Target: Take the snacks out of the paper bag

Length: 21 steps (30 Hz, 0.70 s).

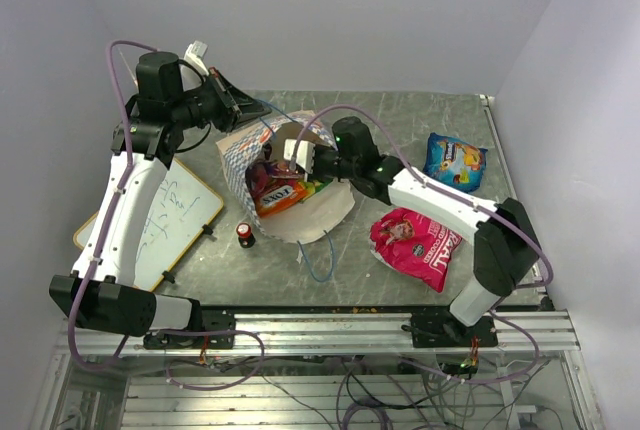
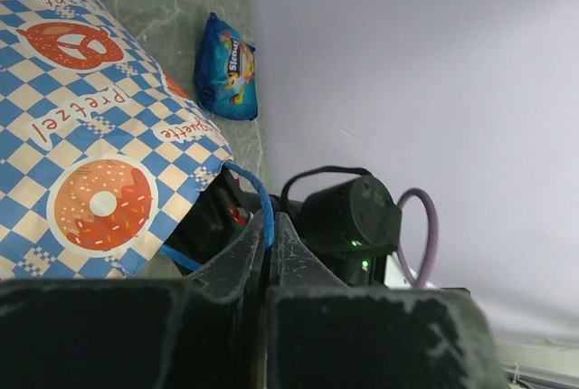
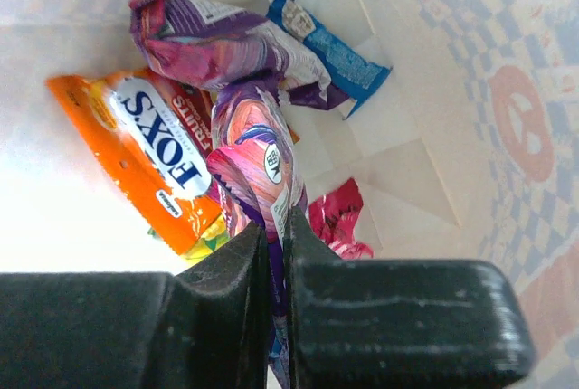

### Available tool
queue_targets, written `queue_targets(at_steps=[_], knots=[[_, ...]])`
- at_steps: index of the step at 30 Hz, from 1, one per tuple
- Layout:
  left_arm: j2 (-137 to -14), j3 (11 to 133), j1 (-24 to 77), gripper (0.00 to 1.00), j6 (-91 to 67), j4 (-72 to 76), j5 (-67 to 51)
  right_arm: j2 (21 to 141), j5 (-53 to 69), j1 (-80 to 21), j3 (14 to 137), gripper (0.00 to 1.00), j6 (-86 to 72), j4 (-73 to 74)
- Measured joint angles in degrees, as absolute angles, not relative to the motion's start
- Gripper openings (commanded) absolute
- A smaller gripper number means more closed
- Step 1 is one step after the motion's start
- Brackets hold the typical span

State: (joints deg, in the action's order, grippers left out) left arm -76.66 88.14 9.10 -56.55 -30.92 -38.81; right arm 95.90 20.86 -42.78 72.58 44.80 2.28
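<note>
The pink packet (image 1: 415, 245) is lying clear of the bag (image 1: 325, 215), so my right gripper next needs to go up from the bag, swing toward the packet and come down onto it to let go.
The paper bag (image 1: 325, 215) lies on its side mid-table with its mouth held up and its checkered side (image 2: 99, 136) facing the left wrist view. My left gripper (image 2: 270, 226) is shut on the bag's blue cord handle (image 2: 260, 197). My right gripper (image 3: 276, 235) reaches inside the bag and is shut on the edge of a purple-pink snack packet (image 3: 258, 158). Around it lie an orange packet (image 3: 149, 154), a purple-white packet (image 3: 226, 45), a small blue packet (image 3: 330, 45) and a magenta one (image 3: 336, 217). Outside on the table lie a blue packet (image 1: 454, 161) and a pink packet (image 1: 415, 245).
A whiteboard (image 1: 165, 220) lies at the left under the left arm. A small red-capped bottle (image 1: 244, 234) stands just left of the bag. The bag's other blue cord (image 1: 318, 255) trails toward the near edge. Walls close in at the back and both sides.
</note>
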Motion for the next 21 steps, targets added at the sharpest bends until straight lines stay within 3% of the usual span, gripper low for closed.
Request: queue_targets(at_steps=[15,21], knots=[[-76.84,88.16,9.08,0.07,-58.96,-27.18,-38.59,83.26,17.74,-45.74,76.09,0.0,29.3,16.21],[-77.49,87.07,8.82,0.07,-59.0,-24.97,-38.63,71.13,16.69,-45.71,76.07,0.0,16.29,24.14]])
